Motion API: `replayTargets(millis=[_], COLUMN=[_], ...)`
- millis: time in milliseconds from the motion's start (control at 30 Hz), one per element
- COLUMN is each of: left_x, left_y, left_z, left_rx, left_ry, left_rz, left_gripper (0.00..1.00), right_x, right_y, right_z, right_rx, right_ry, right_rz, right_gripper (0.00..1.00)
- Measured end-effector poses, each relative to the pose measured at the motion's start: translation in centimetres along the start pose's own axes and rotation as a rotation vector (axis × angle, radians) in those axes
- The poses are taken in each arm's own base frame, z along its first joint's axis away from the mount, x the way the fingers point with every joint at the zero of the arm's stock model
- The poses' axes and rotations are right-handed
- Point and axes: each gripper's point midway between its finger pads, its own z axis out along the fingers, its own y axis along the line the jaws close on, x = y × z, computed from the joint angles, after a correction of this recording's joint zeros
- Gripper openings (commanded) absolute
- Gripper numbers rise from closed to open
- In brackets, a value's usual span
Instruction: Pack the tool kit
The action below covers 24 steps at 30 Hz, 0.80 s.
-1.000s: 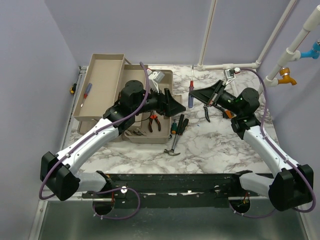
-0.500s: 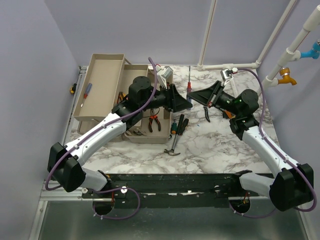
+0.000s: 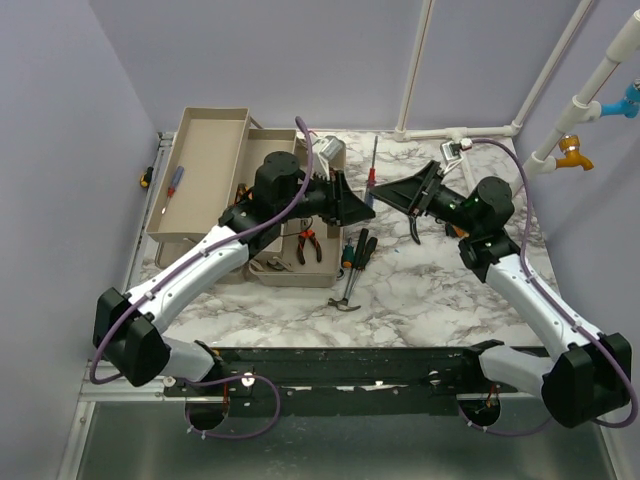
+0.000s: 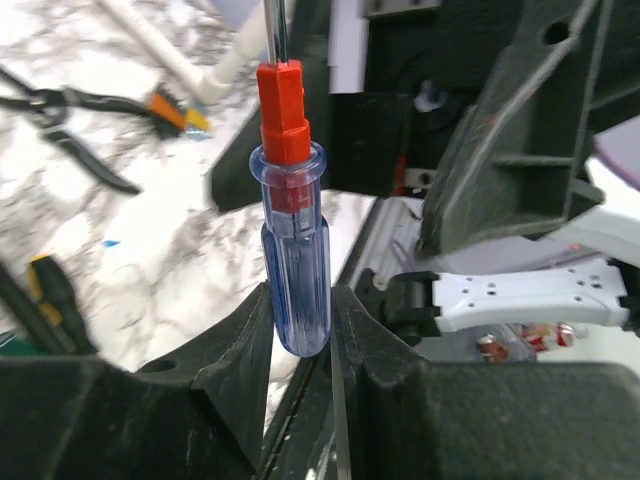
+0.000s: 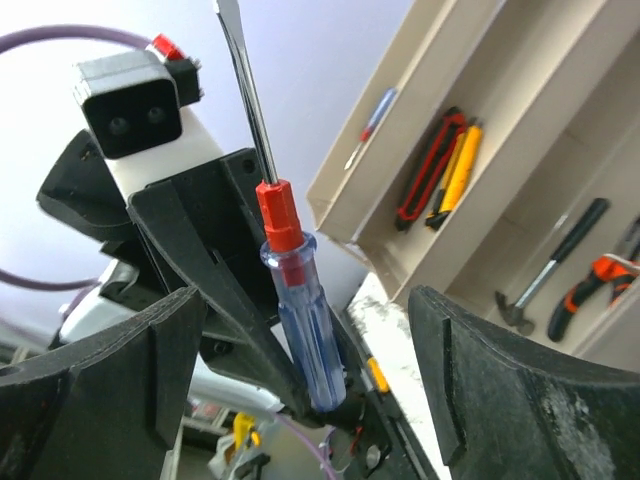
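I need to swing my left gripper over the toolbox next, turning outward, and move down to the bare bottom of the fold-out tray [image 3: 207,205] beside its small screwdriver.
The beige toolbox [image 3: 296,276] lies open at the left with its fold-out tray [image 3: 207,205] swung outwards. Above the table's middle my left gripper [image 3: 366,207] is shut on the base of a blue-handled screwdriver [image 3: 370,184], red collar and shaft pointing up. In the left wrist view the handle [image 4: 293,268] sits pinched between both fingers of the left gripper [image 4: 300,322]. My right gripper [image 3: 388,191] faces it, open. Its fingers [image 5: 118,372] stand wide on either side of the screwdriver [image 5: 305,322] without touching it.
Orange-handled pliers [image 3: 308,243] lie in the box, and a small screwdriver [image 3: 174,181] in the tray. Loose screwdrivers [image 3: 356,250], a hammer [image 3: 347,291] and black pliers [image 3: 415,228] lie on the marble. White pipes [image 3: 455,130] and a tap [image 3: 574,150] stand at the back right.
The left gripper moved right and closed on the screwdriver's handle. The right gripper, which held the screwdriver before, has opened and let it go.
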Motion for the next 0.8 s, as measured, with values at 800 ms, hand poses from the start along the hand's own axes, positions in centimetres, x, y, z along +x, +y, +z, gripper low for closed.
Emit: replayTargets(millis=[800], left_x=[-9.4], left_y=[16.0], left_z=[-29.4], left_rx=[-1.389], left_ry=[-0.146], left_rz=[0.358], left_gripper=[0.00], right_x=[-2.2], right_y=[-7.5], right_z=[-3.1], right_rx=[0.496], right_ry=[-0.130], right_rz=[-0.115], right_gripper=[0.90])
